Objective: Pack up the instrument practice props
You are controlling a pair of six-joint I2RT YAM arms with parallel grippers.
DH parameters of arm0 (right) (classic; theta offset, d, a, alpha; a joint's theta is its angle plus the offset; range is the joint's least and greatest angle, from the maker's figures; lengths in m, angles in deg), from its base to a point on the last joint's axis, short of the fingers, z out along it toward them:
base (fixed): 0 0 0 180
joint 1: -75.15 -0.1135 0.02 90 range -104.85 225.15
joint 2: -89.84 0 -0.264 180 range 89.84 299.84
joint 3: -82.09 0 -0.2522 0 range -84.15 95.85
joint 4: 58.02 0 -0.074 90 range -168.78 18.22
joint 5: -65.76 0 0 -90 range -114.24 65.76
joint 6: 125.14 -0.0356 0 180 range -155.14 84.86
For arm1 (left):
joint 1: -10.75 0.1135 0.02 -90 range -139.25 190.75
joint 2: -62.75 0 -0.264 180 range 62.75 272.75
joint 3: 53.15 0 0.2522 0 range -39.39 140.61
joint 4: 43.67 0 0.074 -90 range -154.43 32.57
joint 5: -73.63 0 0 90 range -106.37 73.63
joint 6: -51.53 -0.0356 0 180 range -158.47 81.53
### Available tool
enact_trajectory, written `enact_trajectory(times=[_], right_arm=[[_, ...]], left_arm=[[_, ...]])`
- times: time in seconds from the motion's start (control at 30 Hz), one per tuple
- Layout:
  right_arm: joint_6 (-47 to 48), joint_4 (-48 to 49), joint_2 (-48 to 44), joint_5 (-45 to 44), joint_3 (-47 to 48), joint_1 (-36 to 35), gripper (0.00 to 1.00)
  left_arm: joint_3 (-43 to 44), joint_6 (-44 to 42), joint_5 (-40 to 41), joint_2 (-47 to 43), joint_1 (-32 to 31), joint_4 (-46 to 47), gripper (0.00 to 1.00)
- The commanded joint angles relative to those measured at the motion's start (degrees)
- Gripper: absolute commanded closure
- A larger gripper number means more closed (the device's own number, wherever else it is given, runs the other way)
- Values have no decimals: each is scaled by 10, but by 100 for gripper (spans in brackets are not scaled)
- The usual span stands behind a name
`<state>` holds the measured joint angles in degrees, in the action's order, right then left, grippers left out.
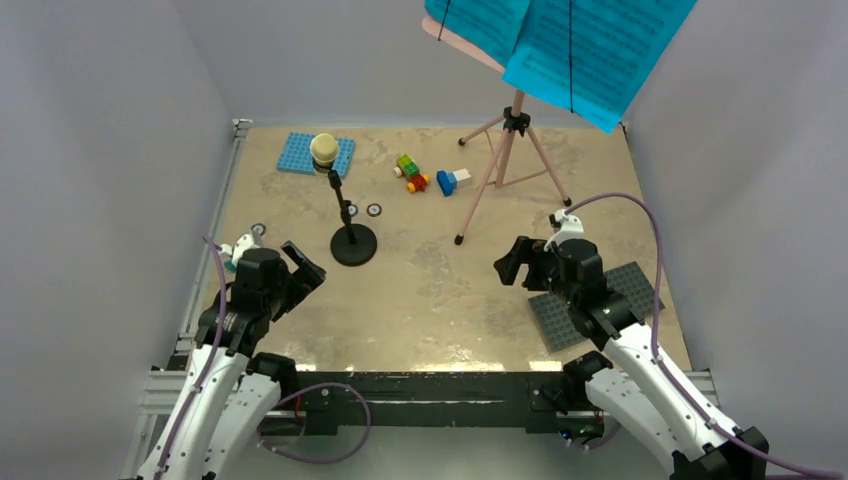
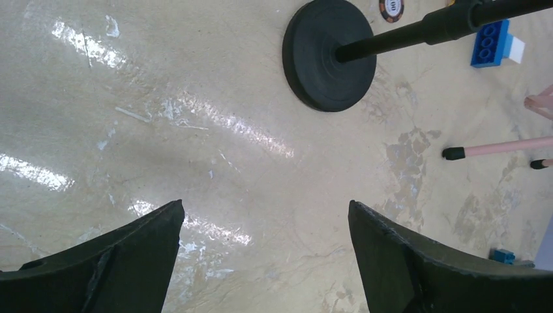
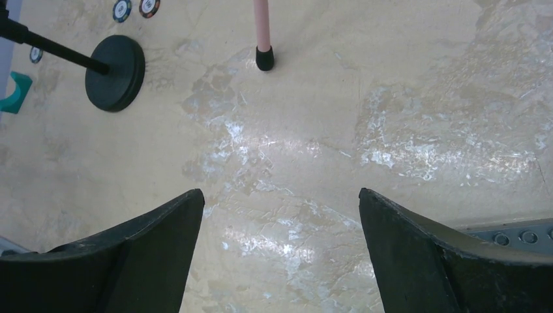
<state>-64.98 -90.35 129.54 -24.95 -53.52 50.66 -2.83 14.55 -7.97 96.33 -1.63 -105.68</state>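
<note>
I need to tilt my left gripper level next and move it outward to close around the pole, because the mic stand's upper pole (image 1: 341, 194) (image 2: 515, 8) is outward of my gripper's open fingers.
The pink tripod music stand (image 1: 508, 160) stands at the back right with cyan sheet-music pages (image 1: 575, 45) on its board. A cream toy microphone (image 1: 323, 149) sits on the small black mic stand (image 1: 353, 243), left of centre. The stand's round base shows in the left wrist view (image 2: 329, 55) and the right wrist view (image 3: 116, 63). A pink tripod leg shows in the right wrist view (image 3: 262, 32). My left gripper (image 1: 303, 268) is open and empty, near and left of the mic stand. My right gripper (image 1: 512, 262) is open and empty, near the tripod's front leg.
A blue studded baseplate (image 1: 315, 154) lies behind the microphone. A grey baseplate (image 1: 598, 303) lies under my right arm. Small coloured bricks (image 1: 411, 172) and a blue-white brick (image 1: 453, 181) lie at the back middle. Round tokens (image 1: 373, 210) lie by the mic stand. Grey walls enclose the table.
</note>
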Motion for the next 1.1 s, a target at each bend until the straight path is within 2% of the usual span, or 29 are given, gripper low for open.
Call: enact_trajectory(times=[0.0,0.13,0.4,0.63,0.8,1.07], right_arm=[[20,-2,-16,31,25,-1,7],[16,-1,-34,37,21,-1,7],[0,12,-37,44,16,-1,7],[-17,11,-59,22,15,-1,8],[-23,26,-57,23,9,-1,8],[-4,26,-10,75,36,-2,10]], left_arm=[[21,-5,9,-42,-4,11,0],[-6,-23,-17,-87,-4,49,0],[-8,-61,-56,-111,-5,72,0],[-37,-88,-126,-135,-4,125,9],[-30,-112,-141,-121,-5,151,11],[-31,-207,-103,-79,-5,331,14]])
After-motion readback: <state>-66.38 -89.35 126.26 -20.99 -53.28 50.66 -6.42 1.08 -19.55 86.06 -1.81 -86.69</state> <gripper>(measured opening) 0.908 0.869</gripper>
